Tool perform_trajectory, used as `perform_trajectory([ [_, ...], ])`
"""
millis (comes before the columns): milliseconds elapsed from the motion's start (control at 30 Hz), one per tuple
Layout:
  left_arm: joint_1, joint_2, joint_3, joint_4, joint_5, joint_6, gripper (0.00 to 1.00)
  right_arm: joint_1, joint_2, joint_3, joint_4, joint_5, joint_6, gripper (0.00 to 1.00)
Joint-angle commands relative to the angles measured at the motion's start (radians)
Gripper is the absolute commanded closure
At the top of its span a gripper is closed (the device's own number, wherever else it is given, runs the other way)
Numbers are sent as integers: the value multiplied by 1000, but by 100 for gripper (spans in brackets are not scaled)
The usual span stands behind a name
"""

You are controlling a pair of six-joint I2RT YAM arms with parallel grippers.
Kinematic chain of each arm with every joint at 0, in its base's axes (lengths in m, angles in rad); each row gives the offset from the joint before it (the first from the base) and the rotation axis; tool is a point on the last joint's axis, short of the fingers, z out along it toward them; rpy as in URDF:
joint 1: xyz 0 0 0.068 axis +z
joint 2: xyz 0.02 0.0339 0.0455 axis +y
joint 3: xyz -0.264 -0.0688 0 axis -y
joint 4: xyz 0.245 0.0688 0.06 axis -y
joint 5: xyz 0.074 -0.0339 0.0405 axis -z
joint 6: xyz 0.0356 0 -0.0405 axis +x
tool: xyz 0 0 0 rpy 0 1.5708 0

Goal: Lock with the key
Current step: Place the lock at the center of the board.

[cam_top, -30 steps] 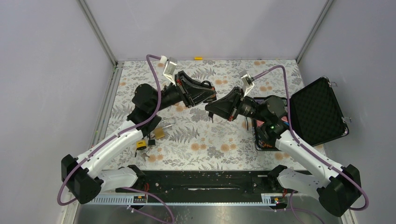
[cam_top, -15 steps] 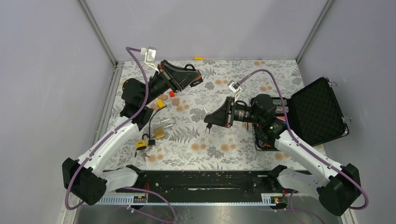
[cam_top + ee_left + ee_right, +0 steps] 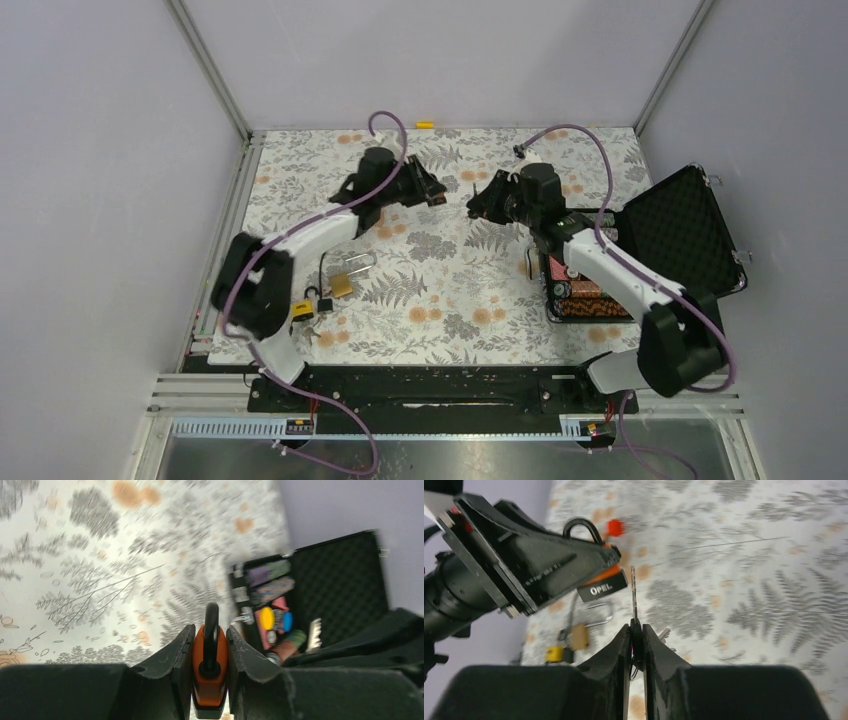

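I need to move my left gripper down and to the right in the top view to the mat below the key (image 3: 477, 226), since the padlock is still aloft.
My left gripper (image 3: 210, 630) is shut on an orange padlock (image 3: 210, 672) with a black shackle and a black base, held above the mat. In the top view it (image 3: 428, 188) is at the far middle of the table. My right gripper (image 3: 636, 626) is shut on a key (image 3: 634, 592) whose thin blade points away from me. The blade tip is just right of the padlock's black base (image 3: 602, 588), a small gap apart. In the top view the right gripper (image 3: 482, 203) faces the left one.
An open black case (image 3: 685, 235) with coloured items lies at the right, also in the left wrist view (image 3: 330, 590). A brass padlock (image 3: 342, 285) and a yellow one (image 3: 301, 309) lie at the left. A small red piece (image 3: 614, 527) lies beyond the left gripper.
Both arms have stretched out toward the far middle of the table. The left gripper moved right and the right gripper moved up, so padlock and key now face each other closely.
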Motion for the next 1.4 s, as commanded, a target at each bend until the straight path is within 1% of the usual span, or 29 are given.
perform_trajectory([
  [0,-27,197,136,67,-15,-64,100,-80,151,79,-19,123,-42,86],
  [100,-62,363,257,81,-2,-109,100,-131,258,121,-51,138,-54,91],
  [233,-106,562,423,40,13,-170,100,-161,365,175,-144,168,-89,91],
  [400,-137,712,543,24,3,-260,100,-175,486,270,-260,201,-89,89],
  [467,-141,751,578,-3,4,-277,98,-184,531,307,-307,215,-81,89],
  [500,-142,765,590,-16,6,-280,95,-187,547,314,-314,235,-70,89],
  [567,-141,769,588,-32,3,-278,85,-197,555,318,-317,262,-57,89],
  [633,-140,766,589,-58,-11,-263,70,-202,568,334,-326,275,-54,87],
  [667,-139,762,593,-79,-22,-256,64,-204,577,346,-341,286,-54,86],
  [767,-140,744,596,-120,-59,-226,51,-213,588,361,-361,304,-53,82],
  [900,-139,720,614,-190,-98,-180,43,-217,594,369,-363,286,-61,67],
  [1033,-133,680,606,-246,-144,-138,38,-218,566,362,-365,262,-55,54],
  [1167,-124,606,569,-286,-190,-90,33,-218,498,335,-366,260,-48,36],
  [1233,-121,555,540,-297,-217,-61,29,-218,456,311,-360,252,-44,31],
  [1367,-113,438,471,-329,-281,-3,23,-207,372,260,-354,224,-38,29],
])
